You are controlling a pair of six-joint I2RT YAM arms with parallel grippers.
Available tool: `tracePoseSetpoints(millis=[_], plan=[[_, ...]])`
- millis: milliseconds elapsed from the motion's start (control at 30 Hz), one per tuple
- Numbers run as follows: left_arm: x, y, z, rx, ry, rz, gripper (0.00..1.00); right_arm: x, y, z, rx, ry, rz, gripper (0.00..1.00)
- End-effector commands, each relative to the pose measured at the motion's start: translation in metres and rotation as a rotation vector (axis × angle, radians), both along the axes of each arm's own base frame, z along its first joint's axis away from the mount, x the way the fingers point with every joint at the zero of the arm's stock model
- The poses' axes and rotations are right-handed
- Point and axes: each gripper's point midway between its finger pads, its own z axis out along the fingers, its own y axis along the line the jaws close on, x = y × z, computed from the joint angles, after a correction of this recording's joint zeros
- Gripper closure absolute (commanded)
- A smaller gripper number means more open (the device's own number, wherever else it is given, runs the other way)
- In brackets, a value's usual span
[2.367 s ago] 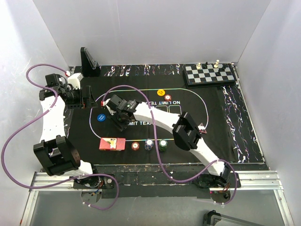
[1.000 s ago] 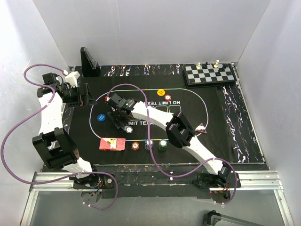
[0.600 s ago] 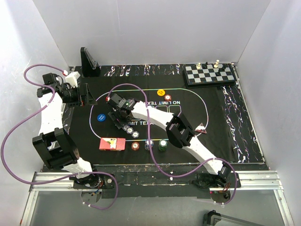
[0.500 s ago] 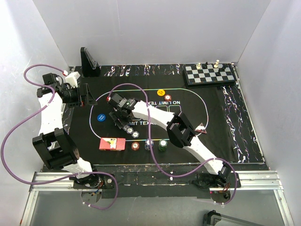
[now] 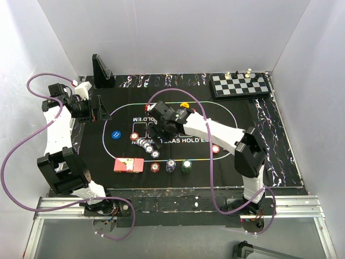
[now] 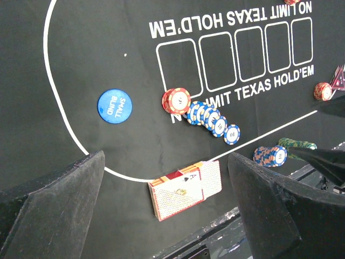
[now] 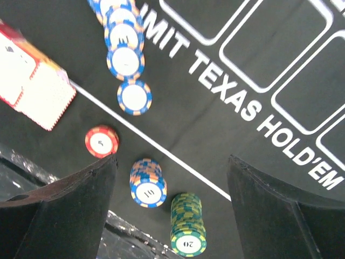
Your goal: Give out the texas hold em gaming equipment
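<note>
The top chips of the blue stack below come between my right gripper's open fingers next, as it moves them back toward the base and down around the chips.
A line of blue-and-white chips lies fanned across the mat, with a short red stack at its left end. The red-backed card deck, a red chip, a blue stack and a green stack sit along the near edge. On the mat lie the blue button and the yellow button. My right gripper hovers open over the mat's middle, holding nothing; its wrist view shows the blue stack and green stack below. My left gripper stands open at the far left, above the deck.
A chessboard with pieces lies at the back right, and a black stand at the back left. Another red chip and a small dark triangular marker sit right of centre. The black felt mat covers most of the table.
My right gripper has opened wider and drawn away to the right, its elbow swinging right. More blue chips and a red stack now show on the mat. The left arm stayed still.
</note>
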Motion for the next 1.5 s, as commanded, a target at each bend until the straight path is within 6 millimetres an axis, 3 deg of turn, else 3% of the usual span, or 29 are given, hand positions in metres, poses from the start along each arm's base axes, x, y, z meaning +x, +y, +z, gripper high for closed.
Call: tracePoseSetpoints(millis=[0, 233, 433, 600, 900, 1100, 1333, 1467], plan=[[-0.004, -0.003, 0.025, 0.003, -0.073, -0.003, 0.00, -0.037, -0.010, -0.026, -0.009, 0.091, 0.028, 0.11], [-0.004, -0.004, 0.025, -0.001, -0.072, 0.002, 0.00, -0.069, -0.015, -0.047, -0.035, 0.144, 0.076, 0.10], [-0.003, -0.004, 0.029, -0.008, -0.072, 0.003, 0.00, -0.080, -0.019, -0.062, -0.046, 0.175, 0.080, 0.10], [-0.004, -0.004, 0.030, -0.003, -0.076, 0.004, 0.00, -0.085, -0.026, -0.077, -0.071, 0.201, 0.074, 0.16], [-0.005, -0.003, 0.030, 0.004, -0.079, 0.006, 0.00, -0.088, -0.025, -0.078, -0.058, 0.207, 0.071, 0.36], [-0.005, -0.003, 0.031, 0.010, -0.083, 0.005, 0.00, -0.089, -0.025, -0.079, -0.061, 0.210, 0.072, 0.60], [-0.005, -0.003, 0.031, 0.011, -0.080, 0.005, 0.00, -0.090, -0.025, -0.081, -0.061, 0.217, 0.069, 0.68], [-0.005, -0.003, 0.032, 0.015, -0.085, 0.002, 0.00, -0.086, -0.023, -0.065, -0.040, 0.189, 0.074, 0.78]])
